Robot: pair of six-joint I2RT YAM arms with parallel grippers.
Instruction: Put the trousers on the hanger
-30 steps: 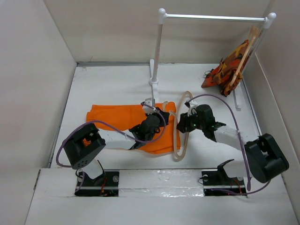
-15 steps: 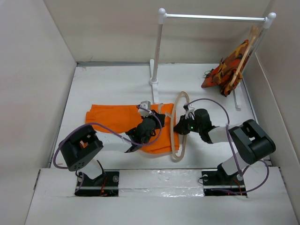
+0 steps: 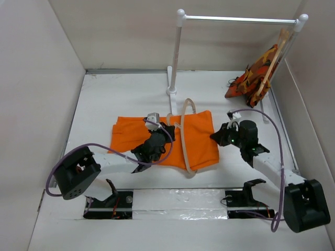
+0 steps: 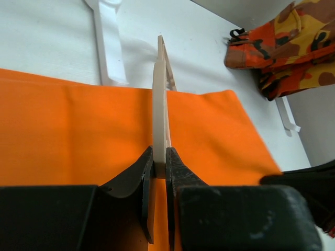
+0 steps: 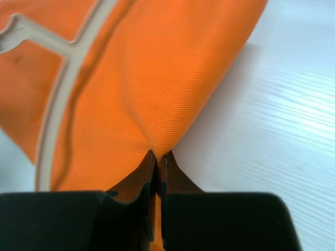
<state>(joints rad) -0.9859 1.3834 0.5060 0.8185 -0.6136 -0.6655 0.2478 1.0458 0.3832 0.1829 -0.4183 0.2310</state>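
Only a short part of the trousers (image 3: pixel 136 137) lies past the hanger (image 3: pixel 184 149), so I need to move my right gripper away from it, to the right in the top view, and then open it.
The bright orange trousers (image 3: pixel 136 137) lie flat mid-table. The pale wooden hanger (image 3: pixel 184 149) lies across them, its thin loop showing over the cloth. My left gripper (image 3: pixel 168 128) is shut on the hanger; in the left wrist view the jaws (image 4: pixel 159 157) clamp the hanger's thin wooden strip (image 4: pixel 160 94) above the trousers (image 4: pixel 68 130). My right gripper (image 3: pixel 214 136) is shut on the trousers' right edge; in the right wrist view the jaws (image 5: pixel 157 157) pinch a fold of the trousers (image 5: pixel 157 78), with the hanger loop (image 5: pixel 63 99) to the left.
A white clothes rack stands at the back, with its rail (image 3: pixel 238 20), left post (image 3: pixel 175 52) and foot (image 4: pixel 110 42). A second hanger carrying the camouflage garment (image 3: pixel 256 76) hangs at the rail's right end. Box walls close in on the left, back and right.
My right gripper has pulled the trousers' edge to the right, past the hanger. My left gripper has carried the hanger leftward, so cloth now lies on both sides of it.
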